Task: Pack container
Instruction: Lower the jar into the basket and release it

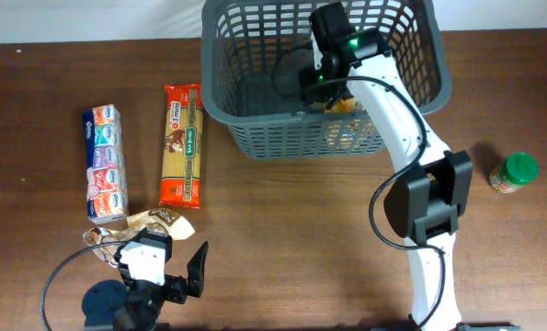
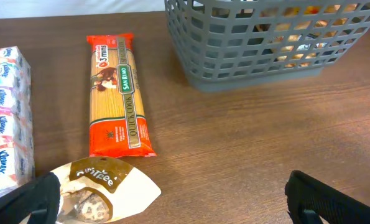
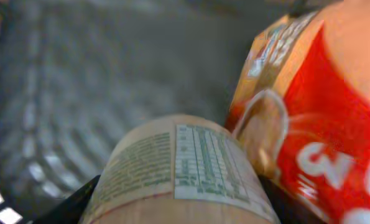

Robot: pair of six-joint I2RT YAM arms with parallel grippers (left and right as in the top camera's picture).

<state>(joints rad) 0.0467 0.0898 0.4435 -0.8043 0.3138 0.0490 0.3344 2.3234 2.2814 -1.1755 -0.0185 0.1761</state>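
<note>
Next, my right gripper moves down toward the bare basket bottom beside the orange-red bag and releases the round jar there, since that clear spot lies below the gripper.
The dark grey slotted basket stands at the table's far side; it also shows in the left wrist view and, from inside, in the right wrist view. My right gripper reaches down into the basket. In the right wrist view it is shut on a round jar with a nutrition label, next to an orange-red bag inside the basket. My left gripper is raised at the front left, open and empty.
A spaghetti pack and a tissue multipack lie left of the basket. A cookie bag lies by my left gripper's left finger. A green-lidded jar stands at the right.
</note>
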